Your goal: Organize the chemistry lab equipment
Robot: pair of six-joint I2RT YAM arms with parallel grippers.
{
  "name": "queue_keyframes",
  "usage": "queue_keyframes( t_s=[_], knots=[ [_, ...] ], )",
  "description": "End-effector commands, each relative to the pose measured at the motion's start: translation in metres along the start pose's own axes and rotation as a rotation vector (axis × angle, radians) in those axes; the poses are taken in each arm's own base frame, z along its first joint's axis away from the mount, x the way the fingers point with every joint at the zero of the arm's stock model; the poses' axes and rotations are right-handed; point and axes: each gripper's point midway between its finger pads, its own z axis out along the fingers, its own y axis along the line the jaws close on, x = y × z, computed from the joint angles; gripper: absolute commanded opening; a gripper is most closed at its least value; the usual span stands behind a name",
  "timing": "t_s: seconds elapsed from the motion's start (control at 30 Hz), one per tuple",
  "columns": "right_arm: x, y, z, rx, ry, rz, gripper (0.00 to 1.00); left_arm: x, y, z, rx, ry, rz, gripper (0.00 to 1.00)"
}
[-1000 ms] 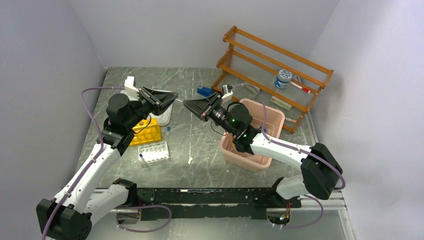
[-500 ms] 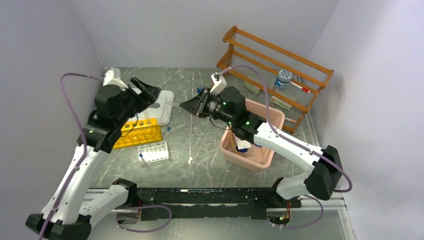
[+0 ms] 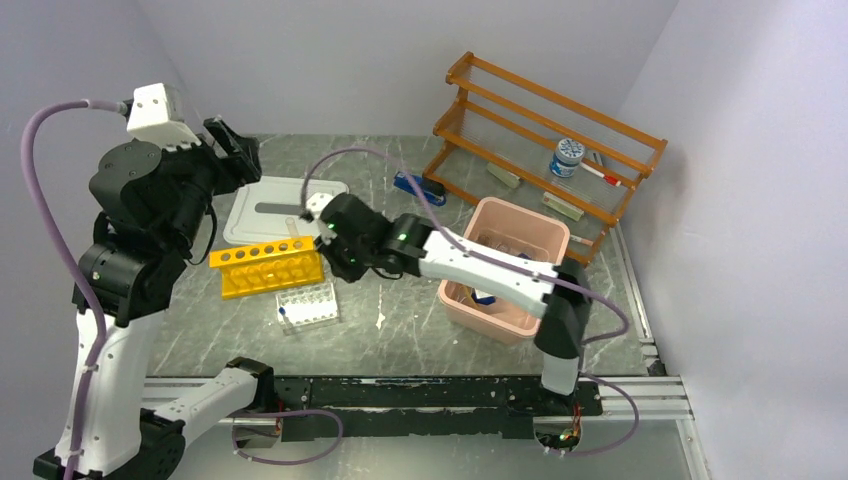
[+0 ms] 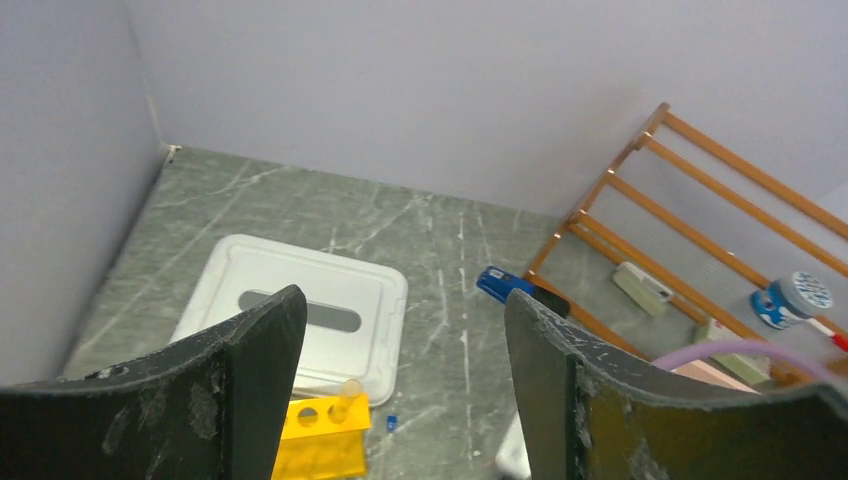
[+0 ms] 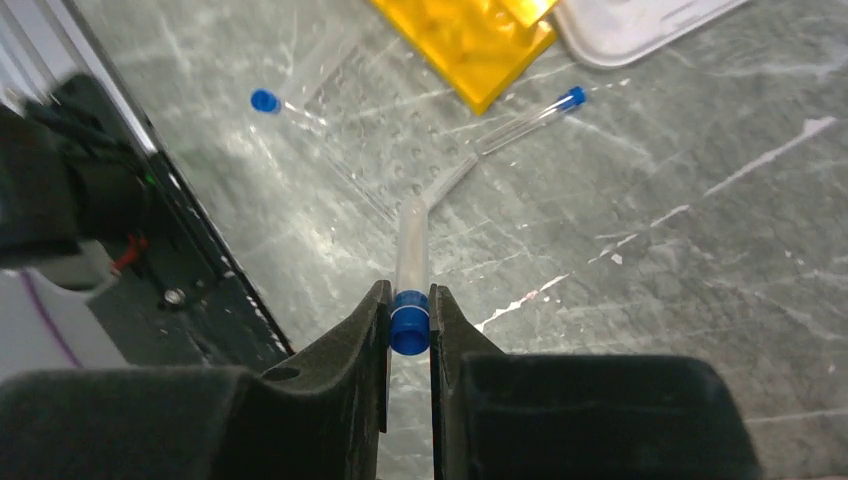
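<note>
My right gripper moves back, down and left in the top view to the clear rack's near row [image 3: 296, 319] [image 5: 338, 132] next, where holes beside the capped tube are empty.
My right gripper [image 5: 409, 312] is shut on the blue cap of a small clear tube [image 5: 411, 245], which points down toward the table. It hovers by the clear rack [image 5: 350, 130], just right of the yellow rack [image 3: 268, 268]. Another blue-capped tube [image 5: 530, 118] lies flat on the table, and one more [image 5: 265, 100] rests at the clear rack. An uncapped tube [image 4: 347, 397] stands in the yellow rack. My left gripper [image 4: 400, 345] is open and empty, raised high at the far left [image 3: 232, 145].
A white lid [image 3: 275, 210] lies behind the yellow rack. The pink bin [image 3: 540, 235] sits at the right with something blue inside. A wooden shelf [image 3: 600, 135] at the back right holds a blue-capped bottle [image 3: 567, 157]. A blue stapler [image 3: 420, 187] lies near it.
The left gripper opened and rose back to the far left. The right arm swung left and down over the racks, still holding the tube.
</note>
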Motion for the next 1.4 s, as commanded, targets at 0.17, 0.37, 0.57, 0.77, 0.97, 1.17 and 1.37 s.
queue_keyframes(
  t_s=[0.17,0.37,0.57,0.77,0.97,1.17,1.37],
  knots=[
    [0.032,0.036,0.05,-0.046,0.199,-0.29,0.07,-0.029,0.021,-0.036,-0.068,-0.056,0.079,0.76],
    [0.024,0.072,0.062,-0.156,0.194,-0.317,0.07,-0.017,0.036,-0.056,-0.106,-0.035,0.078,0.76],
    [0.031,0.085,0.081,-0.189,0.239,-0.337,0.07,-0.004,0.044,-0.061,-0.128,-0.011,0.078,0.76],
    [0.041,0.088,0.094,-0.194,0.263,-0.34,0.07,-0.008,0.051,-0.065,-0.164,-0.023,0.078,0.76],
    [0.043,0.089,0.102,-0.195,0.259,-0.348,0.07,-0.01,0.056,-0.066,-0.194,-0.034,0.082,0.75],
    [0.043,0.089,0.11,-0.191,0.25,-0.355,0.07,-0.01,0.057,-0.065,-0.198,-0.035,0.085,0.75],
    [0.043,0.092,0.116,-0.206,0.242,-0.355,0.07,-0.009,0.058,-0.065,-0.203,-0.036,0.088,0.76]
  ],
)
